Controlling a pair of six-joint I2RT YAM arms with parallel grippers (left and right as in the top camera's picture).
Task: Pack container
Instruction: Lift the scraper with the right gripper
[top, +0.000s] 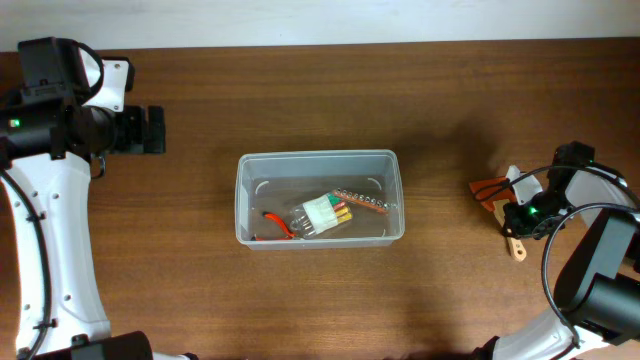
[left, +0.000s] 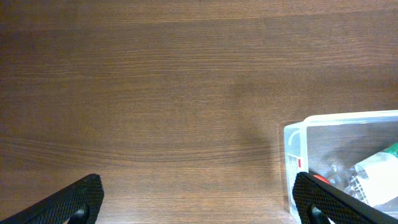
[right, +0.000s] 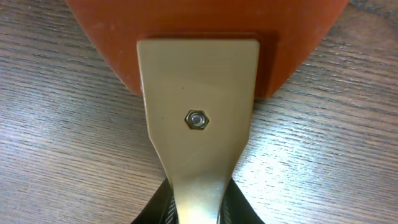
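Note:
My right gripper rises next, goes over the clear container, which stands to its left in the overhead view with room inside, and comes down to release.
The clear plastic container (top: 318, 156) stands in the middle of the table, and its left end shows in the left wrist view (left: 292, 134). Inside lie a red-handled tool (top: 273, 224), a white block with coloured pieces (top: 325, 213) and a strip of small metal parts (top: 362, 200). My left gripper (top: 150, 130) (left: 196, 202) is open and empty over bare table, left of the container. My right gripper (top: 528, 212) (right: 198, 202) is shut on the wooden handle of a spatula (right: 198, 74) with an orange blade (top: 487, 188), at the table's right side.
The table is brown wood. A white part of my right arm is by the spatula's blade near the right gripper. The table's far edge meets a pale wall (top: 320, 20) at the top of the overhead view.

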